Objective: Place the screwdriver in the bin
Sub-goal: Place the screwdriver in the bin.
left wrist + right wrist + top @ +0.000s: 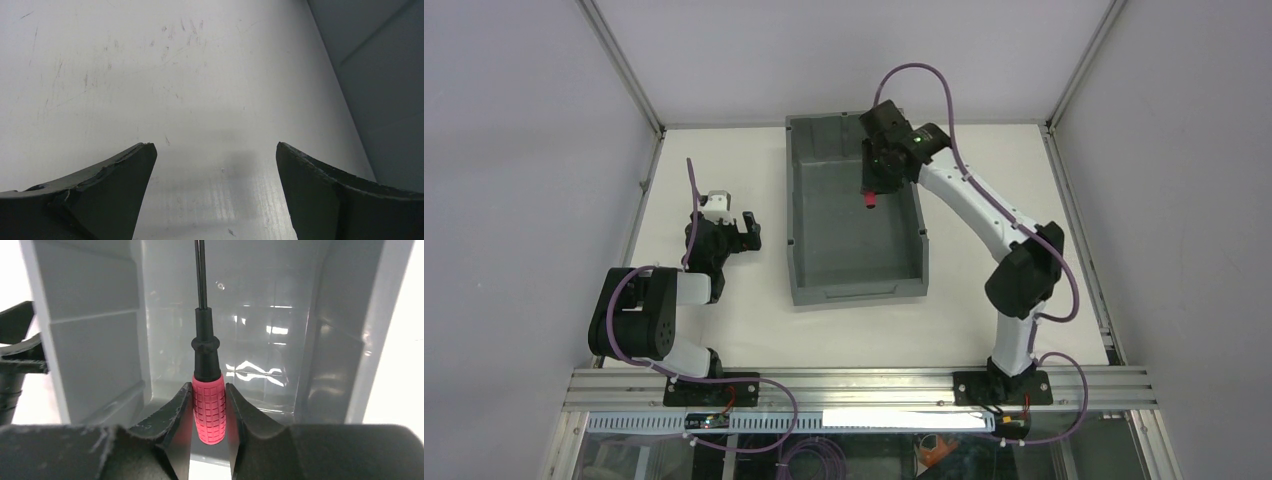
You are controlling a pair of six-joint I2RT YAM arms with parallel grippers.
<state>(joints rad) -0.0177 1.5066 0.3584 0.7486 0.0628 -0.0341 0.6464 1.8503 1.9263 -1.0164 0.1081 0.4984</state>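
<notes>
I should lower the screwdriver with my right gripper between the bin's sides onto the bare bottom of the bin and let go of it there, because it still hangs high above the open bin.
The grey bin stands at the middle of the table, its lower lip toward me. My right gripper hangs over the bin's far right part, shut on the screwdriver. In the right wrist view my two dark fingers clamp the red checkered handle, and the black shaft points away along the bin's inside. My left gripper rests low on the table left of the bin, open and empty; its wrist view shows bare table between the fingertips.
The bin's left outer wall rises at the right edge of the left wrist view. Enclosure walls and metal frame posts ring the white table.
</notes>
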